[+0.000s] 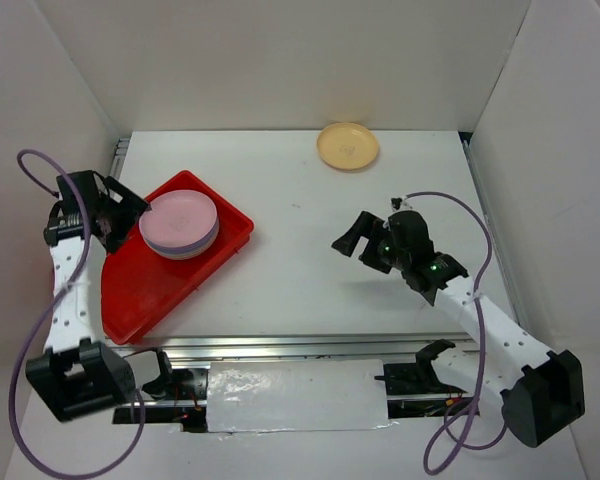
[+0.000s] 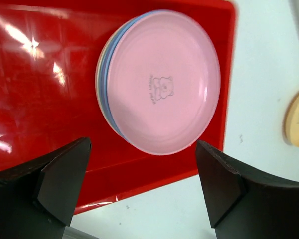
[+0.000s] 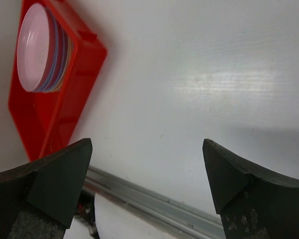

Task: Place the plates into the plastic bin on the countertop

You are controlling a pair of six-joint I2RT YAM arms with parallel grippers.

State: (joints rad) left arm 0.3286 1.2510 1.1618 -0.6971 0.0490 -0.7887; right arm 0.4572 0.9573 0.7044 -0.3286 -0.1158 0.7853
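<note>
My right gripper will move outward and down next, onto the plate's rim on that arm's side, because the yellow-orange plate lies alone outside the bin (image 1: 140, 285).
A stack of several plates with a pink plate (image 1: 179, 220) on top sits in the far end of the red bin (image 1: 140, 285); blue, purple and cream edges show under it in the left wrist view (image 2: 162, 82) and the right wrist view (image 3: 37, 47). One yellow-orange plate (image 1: 347, 145) lies alone on the white countertop (image 1: 310, 270) at the back; it also shows in the left wrist view (image 2: 297, 117). My left gripper (image 1: 130, 212) is open and empty beside the bin's left edge, close to the stack. My right gripper (image 1: 358, 240) is open and empty above the countertop's middle right.
White walls stand on the left, the back and the right. A metal rail (image 1: 310, 345) runs along the front edge, also in the right wrist view (image 3: 154, 201). The bin lies askew at the left, one corner pointing toward the middle.
</note>
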